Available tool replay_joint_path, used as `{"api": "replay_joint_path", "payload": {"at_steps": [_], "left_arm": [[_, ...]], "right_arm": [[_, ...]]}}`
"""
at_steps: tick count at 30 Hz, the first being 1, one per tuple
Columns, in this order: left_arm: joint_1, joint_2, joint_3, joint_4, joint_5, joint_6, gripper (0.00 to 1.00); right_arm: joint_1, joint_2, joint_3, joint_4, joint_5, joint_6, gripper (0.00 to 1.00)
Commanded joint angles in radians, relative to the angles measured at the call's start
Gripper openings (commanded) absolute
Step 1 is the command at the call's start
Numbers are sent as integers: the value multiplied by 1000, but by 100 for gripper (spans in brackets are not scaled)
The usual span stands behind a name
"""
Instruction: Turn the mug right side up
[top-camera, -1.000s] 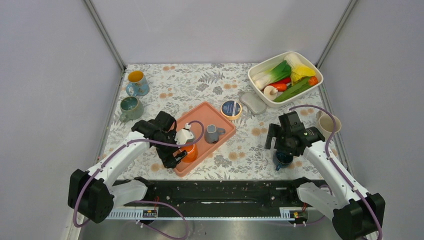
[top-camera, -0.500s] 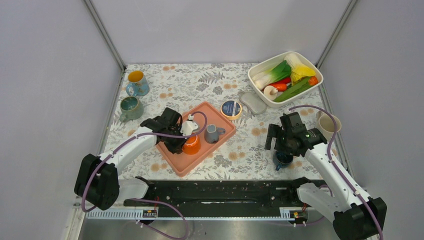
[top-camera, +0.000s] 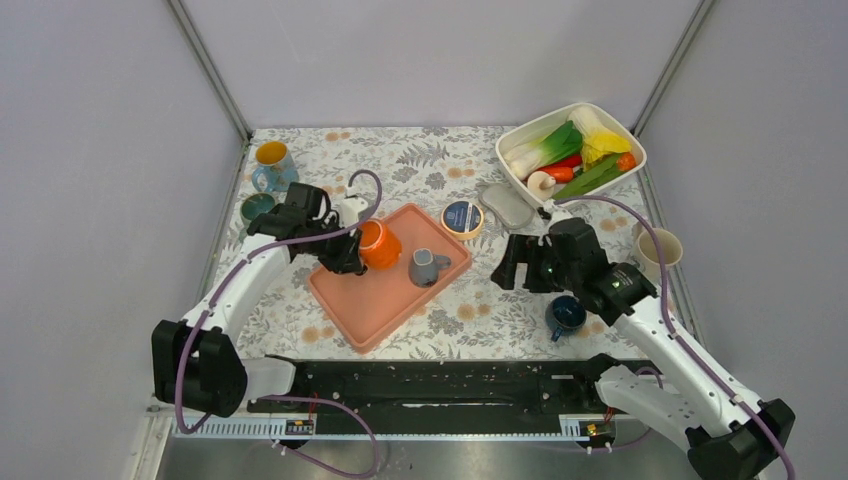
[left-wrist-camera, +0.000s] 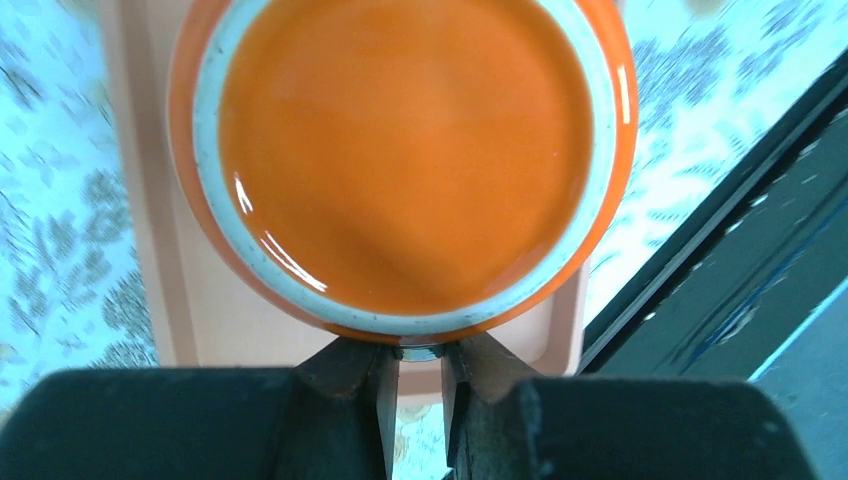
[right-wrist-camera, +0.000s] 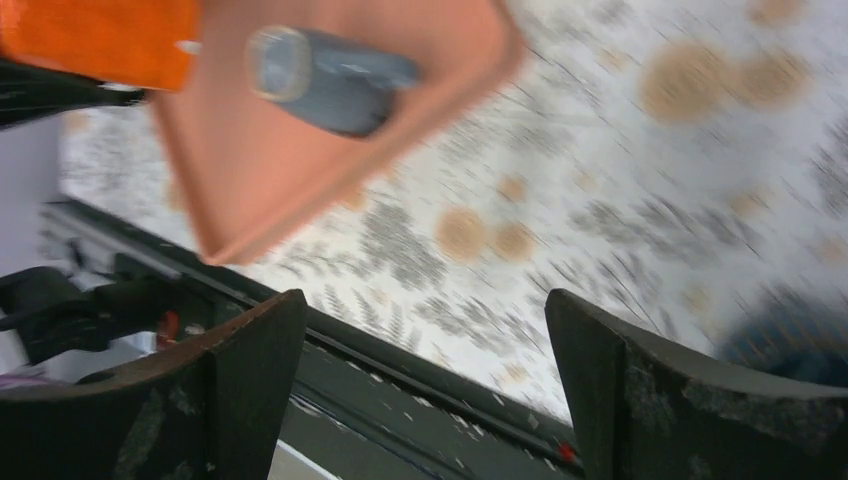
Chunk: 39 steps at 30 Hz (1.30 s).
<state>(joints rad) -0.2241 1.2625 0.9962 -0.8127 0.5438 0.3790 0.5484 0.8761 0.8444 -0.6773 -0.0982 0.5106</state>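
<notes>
My right gripper swings onto the end of the orange mug my left gripper leaves free next, since the orange mug hangs to its left in the top view.
An orange mug hangs tipped on its side over the far left part of the salmon tray. My left gripper is shut on it. In the left wrist view the mug shows a round glossy orange face with a pale blue rim, and the gripper pinches a small part at the mug's lower edge. My right gripper hovers open just right of the tray with nothing between its fingers. The right wrist view is blurred, with the gripper wide open.
A grey mug lies on the tray. A dark blue mug stands on the table near the right arm. Two mugs sit at the back left and a beige mug at the right. A white bin of vegetables and a round tin stand behind.
My left gripper closed on the orange mug, lifted it off the tray's near end and carried it straight back, tipping it. The right arm swung left, away from the blue mug.
</notes>
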Motion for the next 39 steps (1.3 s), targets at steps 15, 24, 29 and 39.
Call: {"api": "replay_joint_path", "payload": {"at_steps": [15, 24, 29, 39], "left_arm": [[-29, -125, 196, 67, 574, -173, 0], [-50, -90, 164, 96, 607, -177, 0], [-33, -88, 173, -11, 524, -49, 33], [102, -113, 345, -113, 208, 41, 92]], "right_arm": [[245, 391, 110, 1105, -310, 319, 95], [279, 399, 111, 1254, -320, 297, 22], [283, 331, 147, 942, -155, 65, 0], [478, 421, 446, 262, 282, -730, 0]]}}
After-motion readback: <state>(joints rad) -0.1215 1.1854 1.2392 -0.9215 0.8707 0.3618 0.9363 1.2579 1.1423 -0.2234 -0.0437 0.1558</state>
